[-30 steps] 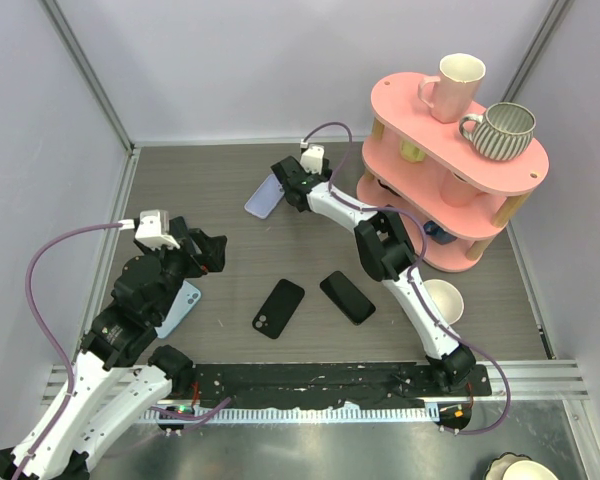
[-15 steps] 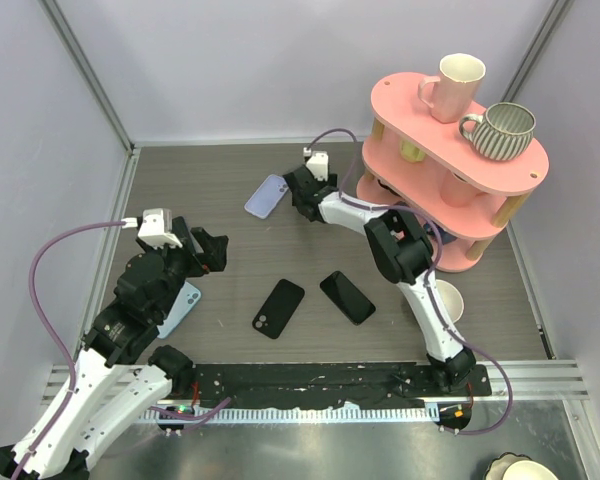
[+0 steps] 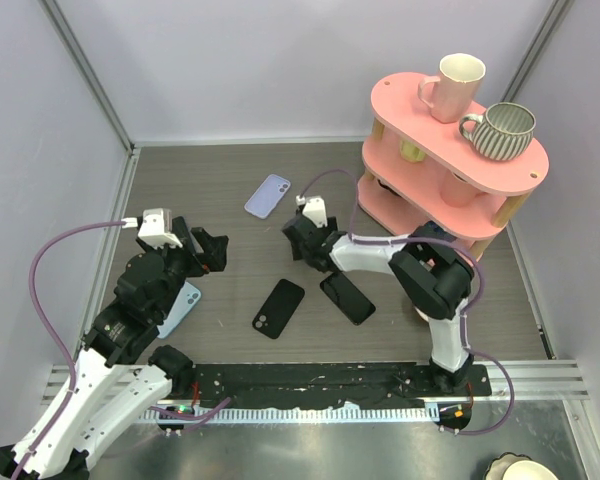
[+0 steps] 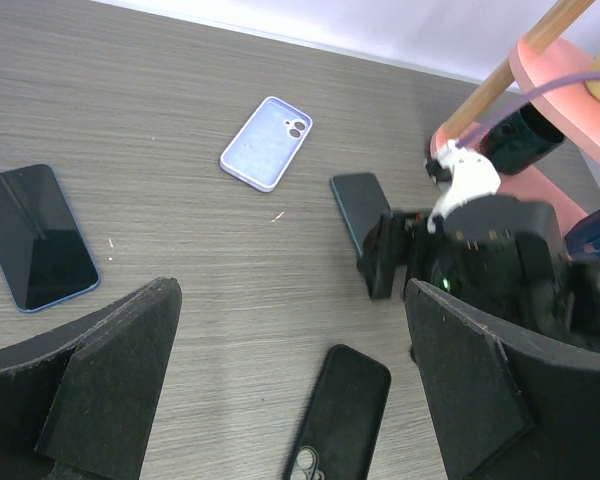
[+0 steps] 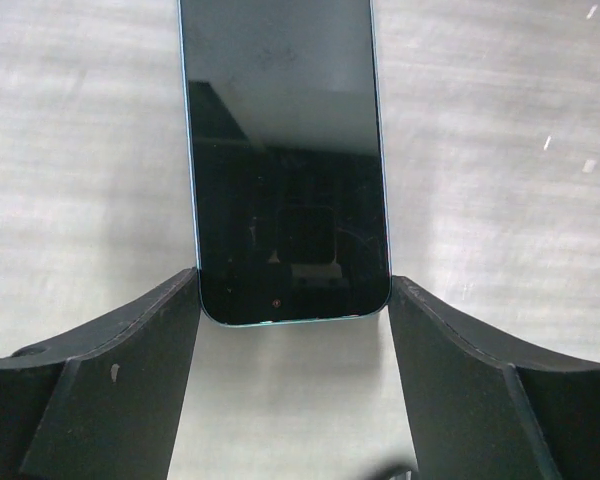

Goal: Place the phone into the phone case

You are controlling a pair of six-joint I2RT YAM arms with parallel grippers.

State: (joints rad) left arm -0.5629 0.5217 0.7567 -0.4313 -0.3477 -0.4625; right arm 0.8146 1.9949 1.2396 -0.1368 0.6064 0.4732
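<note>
The robot's left gripper will next go down and toward the right in the top view onto the phone's exposed long edge (image 4: 346, 217), because the right gripper is at the phone's near end.
A dark-screened phone (image 3: 347, 297) with a teal edge is held above the table by my right gripper. My right gripper (image 3: 302, 250) is closed on its near end. In the right wrist view the phone (image 5: 285, 160) has its short end just between the fingertips of that gripper (image 5: 293, 290), whose pads flank its corners. A lavender phone case (image 3: 268, 195) lies further back, camera hole up. A black case (image 3: 278, 308) lies left of the phone. My left gripper (image 3: 208, 252) hovers wide open; in its own view the gripper (image 4: 290, 290) holds nothing and the black case (image 4: 345, 415) lies below it.
A blue-edged phone (image 4: 35, 235) lies at the left, partly under my left arm (image 3: 140, 290). A pink three-tier shelf (image 3: 390, 100) with mugs stands at the back right. A white bowl (image 3: 445, 300) sits beside the right arm. Walls close in on three sides.
My right gripper has left the lavender case and come forward carrying the dark phone, narrowing slightly. The lavender case now lies uncovered. The left arm has barely moved.
</note>
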